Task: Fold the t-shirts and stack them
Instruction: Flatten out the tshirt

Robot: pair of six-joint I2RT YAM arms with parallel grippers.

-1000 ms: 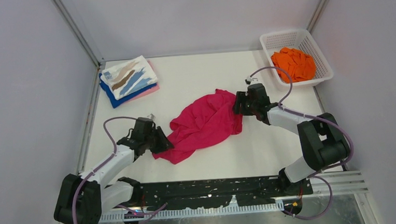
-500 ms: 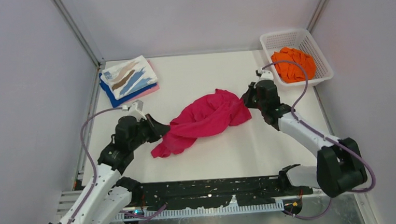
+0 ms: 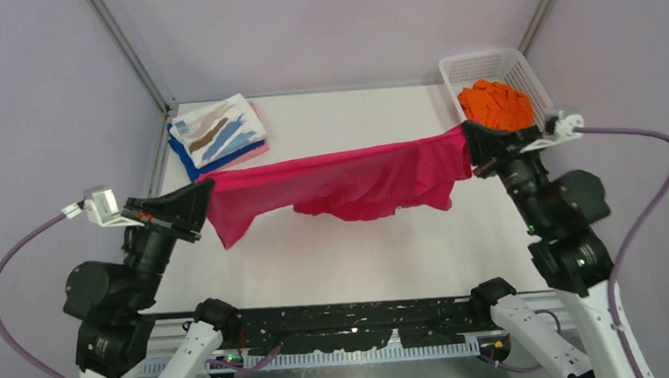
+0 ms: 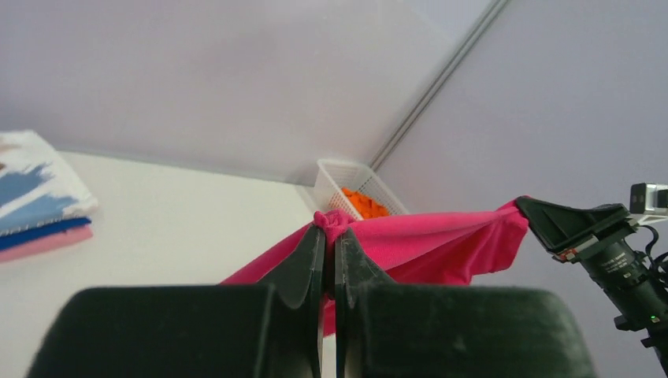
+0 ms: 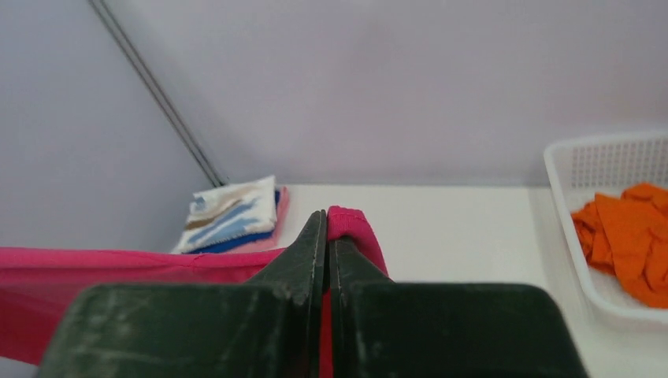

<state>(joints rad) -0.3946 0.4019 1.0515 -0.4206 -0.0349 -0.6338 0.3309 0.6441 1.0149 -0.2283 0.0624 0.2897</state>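
Bare tabletop point(image 3: 260, 159) point(image 4: 90, 256) beside the folded stack lies outward and below, so my left gripper will next bring the magenta end outward and down and let it go there.
The magenta t-shirt point(image 3: 348, 181) hangs stretched in the air between both grippers, its middle sagging above the table. My left gripper point(image 3: 206, 190) is shut on its left end, which bunches at the fingertips in the left wrist view point(image 4: 332, 223). My right gripper point(image 3: 467, 135) is shut on its right end, seen pinched in the right wrist view point(image 5: 343, 221). A folded stack sits at the back left: the white t-shirt with brown and blue streaks point(image 3: 218, 129) on top, the blue one point(image 3: 191, 164) and the pale pink one point(image 3: 250, 153) under it. The orange t-shirt point(image 3: 495, 105) lies crumpled in the basket.
The white lattice basket point(image 3: 481, 64) stands at the back right corner, close behind my right gripper. Grey walls with metal corner posts enclose the white table point(image 3: 353, 258). A black rail runs along the near edge.
Both arms have risen and spread apart, lifting the magenta t-shirt off the table and pulling it from a crumpled heap into a taut span.
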